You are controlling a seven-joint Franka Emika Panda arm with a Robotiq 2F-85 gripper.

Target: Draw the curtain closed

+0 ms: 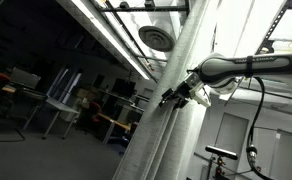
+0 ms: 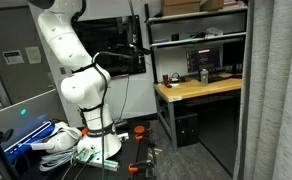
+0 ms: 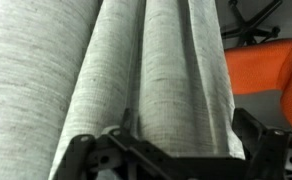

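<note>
My gripper moves up along the thick pleat at the curtain's edge (image 3: pixel 174 98) next and closes there, since its open fingers already stand on either side of the fabric.
The curtain (image 1: pixel 176 60) is a tall, pale grey opaque fabric hanging in long vertical pleats. It also shows at the right edge of an exterior view (image 2: pixel 278 90) and fills most of the wrist view (image 3: pixel 116 70). The arm reaches in from the right and my gripper (image 1: pixel 176 96) is at the curtain's edge. In the wrist view my gripper (image 3: pixel 186 132) is open, its two black fingers on either side of one thick pleat. The pleat lies between the fingers and fills most of the gap.
An orange chair (image 3: pixel 271 70) is behind the curtain at the right of the wrist view. A wooden desk (image 2: pixel 201 92) with shelves and monitors stands next to the curtain. The white robot base (image 2: pixel 81 95) stands on a cluttered table. Tables and chairs (image 1: pixel 61 105) lie beyond.
</note>
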